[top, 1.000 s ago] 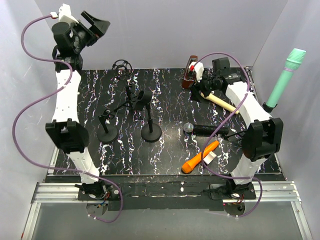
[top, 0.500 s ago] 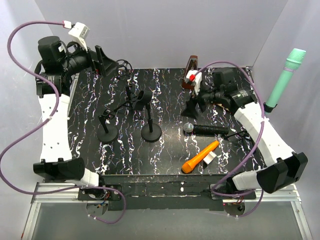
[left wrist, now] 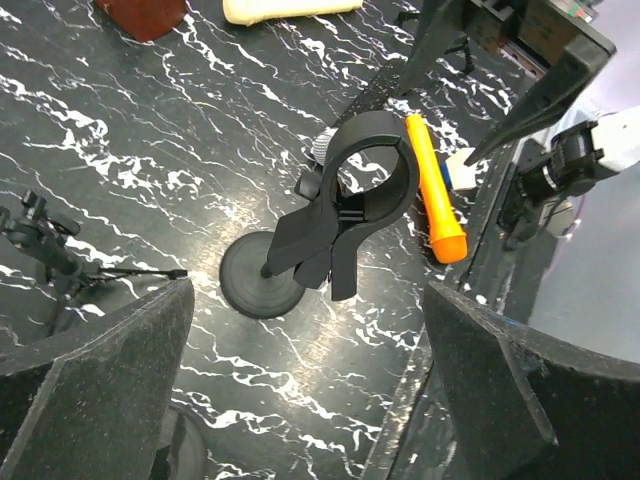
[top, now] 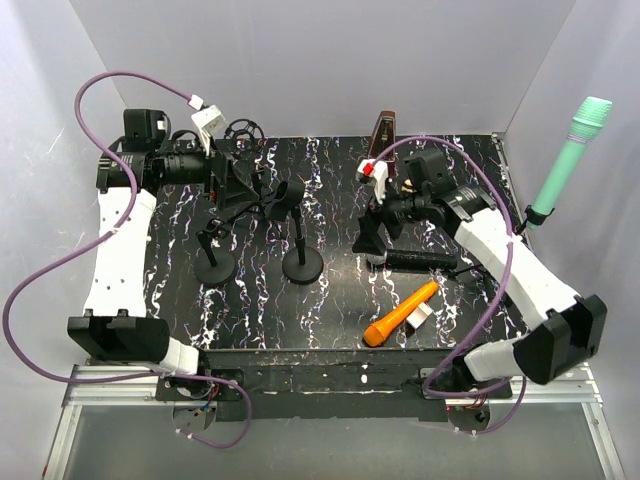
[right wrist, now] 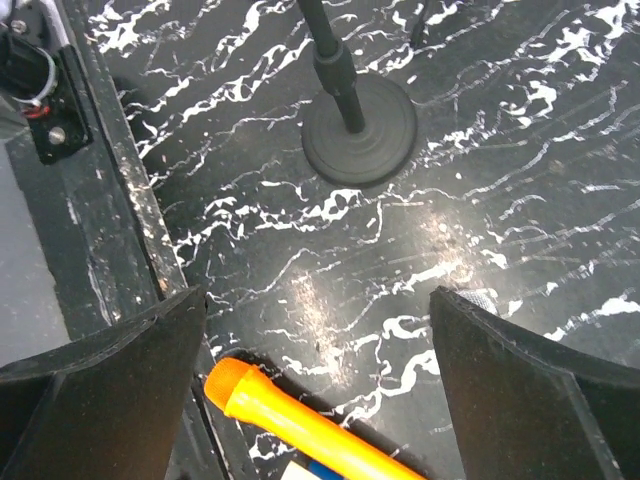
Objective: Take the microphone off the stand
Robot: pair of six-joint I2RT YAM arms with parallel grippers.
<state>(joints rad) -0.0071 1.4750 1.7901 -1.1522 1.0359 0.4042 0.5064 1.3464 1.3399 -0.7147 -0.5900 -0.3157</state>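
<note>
Next I need to tilt my right gripper up and move across onto the joint beneath the ring clip (top: pixel 296 212), since that joint lies to its left in the top view.
The taller stand (top: pixel 300 240) has an empty ring clip (left wrist: pixel 365 180) above its round base (left wrist: pixel 260 285). A black microphone (top: pixel 420 261) lies flat on the table to the right of it. An orange microphone (top: pixel 400 313) lies nearer the front. A green microphone (top: pixel 572 150) stands upright by the right wall. My left gripper (top: pixel 232 185) hovers open just left of the clip, with nothing between its fingers (left wrist: pixel 100 370). My right gripper (top: pixel 370 235) hangs open above the black microphone's grey head (right wrist: pixel 478 298), and the orange microphone (right wrist: pixel 290 420) lies below it.
A second, shorter stand (top: pixel 214 262) is left of the taller one, and a small tripod (top: pixel 240 130) stands at the back. A brown metronome (top: pixel 383 130) is at the back centre. A cream microphone (left wrist: pixel 290 8) lies near it. A small white block (top: pixel 421 315) touches the orange microphone.
Both arms swung inward. The left gripper came from high at the back left to beside the clip. The right gripper moved forward over the black microphone's head.
</note>
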